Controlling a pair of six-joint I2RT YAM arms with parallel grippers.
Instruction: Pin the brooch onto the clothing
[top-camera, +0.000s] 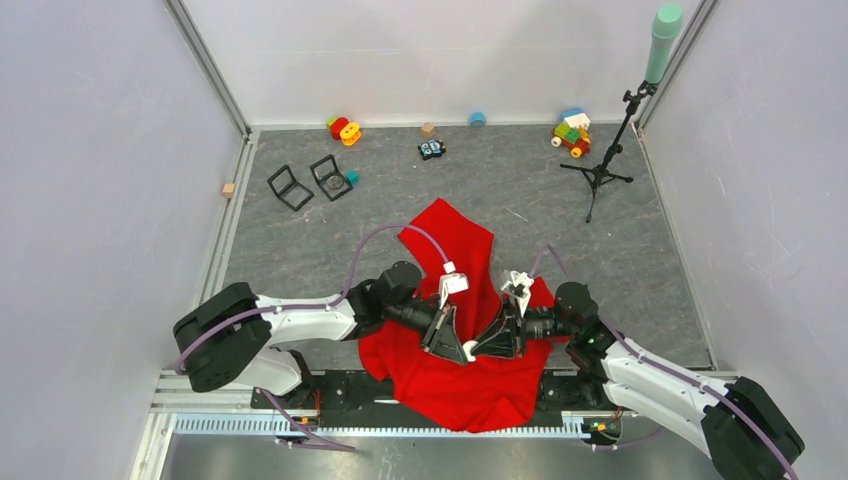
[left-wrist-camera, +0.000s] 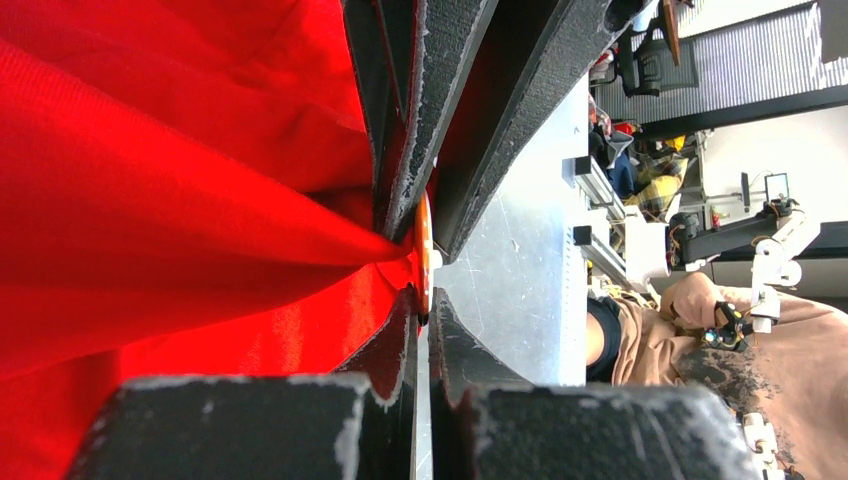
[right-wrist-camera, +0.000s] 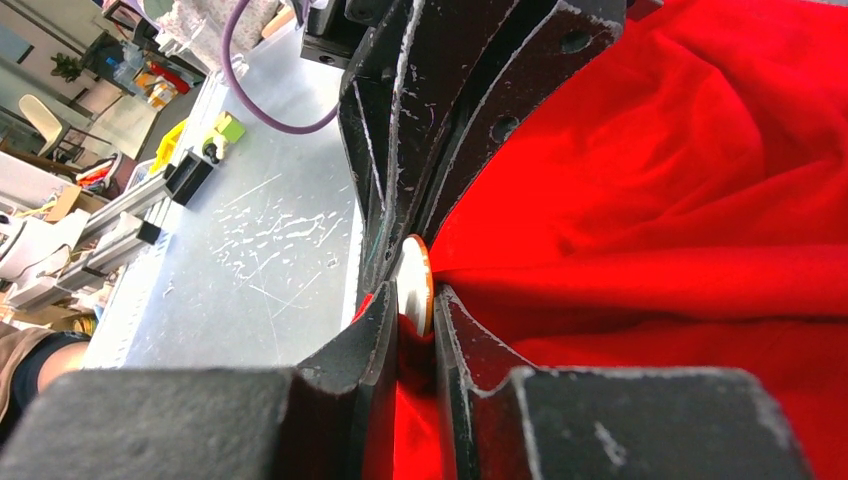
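Note:
The robot's right gripper holds the opposite edge with a fold of fabric, so next the left gripper will ease slightly outward above the clothing and then release the brooch's edge (top-camera: 469, 351) (left-wrist-camera: 424, 292).
The clothing (top-camera: 450, 395), a bright red T-shirt, lies crumpled between the two arm bases and hangs over the table's near edge. Both grippers meet tip to tip above its middle. The brooch (top-camera: 468, 348) is a thin round disc, white-faced with an orange rim, seen edge-on in the left wrist view (left-wrist-camera: 424, 240) and the right wrist view (right-wrist-camera: 413, 280). My left gripper (left-wrist-camera: 424, 310) is shut on one edge of it. My right gripper (right-wrist-camera: 412, 310) is closed on the opposite edge, with a fold of red fabric (right-wrist-camera: 680, 200) caught in its jaws beside the disc. Cloth (left-wrist-camera: 150, 200) pulls taut toward the brooch.
Along the back wall sit red and yellow blocks (top-camera: 344, 129), a small toy car (top-camera: 431, 149) and a coloured block toy (top-camera: 571, 132). Two black folding stands (top-camera: 290, 186) lie at back left. A tripod (top-camera: 600, 170) carrying a green cylinder (top-camera: 663, 40) stands at back right.

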